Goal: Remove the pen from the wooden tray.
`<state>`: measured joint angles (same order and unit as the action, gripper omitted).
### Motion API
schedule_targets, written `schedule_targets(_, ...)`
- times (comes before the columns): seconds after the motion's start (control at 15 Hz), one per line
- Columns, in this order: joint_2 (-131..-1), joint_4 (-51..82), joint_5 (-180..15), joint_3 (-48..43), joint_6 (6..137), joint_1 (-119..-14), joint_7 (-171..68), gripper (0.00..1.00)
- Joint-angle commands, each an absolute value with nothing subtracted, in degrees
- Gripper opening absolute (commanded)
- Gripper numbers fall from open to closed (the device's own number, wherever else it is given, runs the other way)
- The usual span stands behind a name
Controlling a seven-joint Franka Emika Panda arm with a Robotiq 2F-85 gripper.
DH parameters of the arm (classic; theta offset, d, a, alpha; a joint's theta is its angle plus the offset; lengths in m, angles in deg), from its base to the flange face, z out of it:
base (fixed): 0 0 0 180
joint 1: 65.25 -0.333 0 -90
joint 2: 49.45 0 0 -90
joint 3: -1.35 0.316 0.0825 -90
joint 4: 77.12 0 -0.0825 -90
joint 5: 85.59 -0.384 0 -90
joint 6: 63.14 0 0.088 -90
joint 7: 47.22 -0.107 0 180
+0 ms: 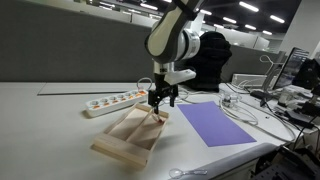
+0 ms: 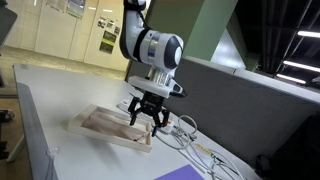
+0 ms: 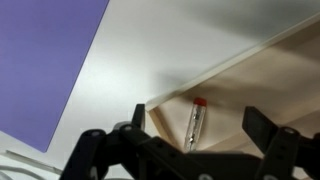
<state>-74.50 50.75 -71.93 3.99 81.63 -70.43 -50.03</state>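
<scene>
I need to lower my open gripper into the tray's corner next, with its fingers around the pen's body (image 3: 195, 126), as the pen is still below them, between the fingers' ends.
The wooden tray (image 1: 127, 140) is pale beige and lies flat on the white table; it shows in both exterior views (image 2: 100, 127) and in the wrist view (image 3: 260, 85). The pen (image 3: 194, 123) is a short thin stick with a red cap, lying in the tray's corner next to the rim. My gripper (image 3: 197, 125) is open, its two dark fingers straddling the pen from above. In the exterior views the gripper (image 1: 162, 98) hovers just over the tray's far end (image 2: 146, 118). The pen is visible in the exterior views.
A white power strip (image 1: 113, 101) lies behind the tray. A purple sheet (image 1: 215, 123) lies beside it, also in the wrist view (image 3: 45, 60). Cables (image 2: 190, 140) trail on the table near the gripper. A black chair and desk clutter (image 1: 285, 85) stand beyond.
</scene>
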Motion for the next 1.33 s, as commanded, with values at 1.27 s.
schedule_targets(1.27,-81.23,50.42,-72.49,3.46,93.17,-71.91,-43.63,0.61)
